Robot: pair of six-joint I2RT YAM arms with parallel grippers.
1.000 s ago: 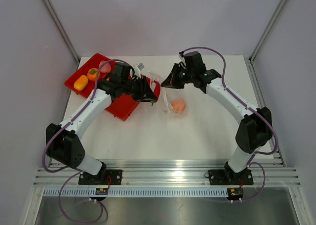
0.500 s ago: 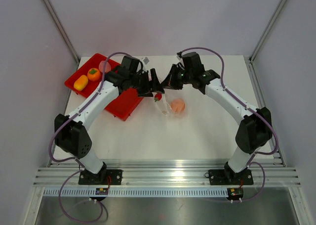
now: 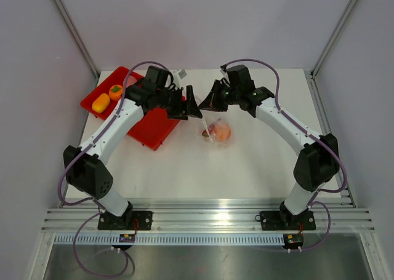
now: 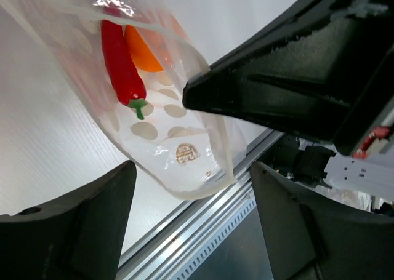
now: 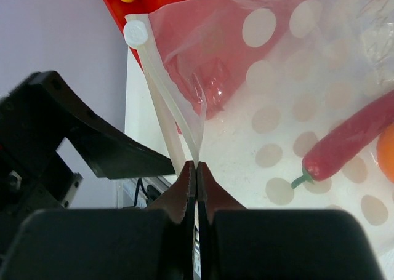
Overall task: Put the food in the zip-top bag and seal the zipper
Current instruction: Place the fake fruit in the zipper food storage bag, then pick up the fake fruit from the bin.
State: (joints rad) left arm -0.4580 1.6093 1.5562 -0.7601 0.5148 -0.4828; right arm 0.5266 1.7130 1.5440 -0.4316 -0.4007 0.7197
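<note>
The red tray still has food in it, so my left gripper will move away from the bag's opening next and go down beside the orange ball point(image 3: 115, 92).
The transparent dotted zip-top bag point(image 3: 217, 131) hangs from my right gripper point(image 3: 209, 101), which is shut on its mouth edge; the right wrist view shows the fingers point(image 5: 184, 188) pinching the film beside the white zipper strip point(image 5: 157, 77). Inside the bag lie an orange fruit point(image 3: 221, 131) and a red chili point(image 4: 120, 58), the chili also in the right wrist view point(image 5: 351, 138). My left gripper point(image 3: 192, 106) is open and empty just left of the bag's mouth, jaws wide apart point(image 4: 194, 221). An orange ball point(image 3: 115, 92) and a yellow-orange piece point(image 3: 100, 103) rest in the tray.
The red tray point(image 3: 154, 132) sits at the left under my left arm. The two grippers are close together above the bag. The table's rail runs along the near edge point(image 3: 203, 217). Walls stand on both sides.
My left gripper was already at the bag's mouth with the red chili. The chili now lies in the bag and the left gripper is open.
</note>
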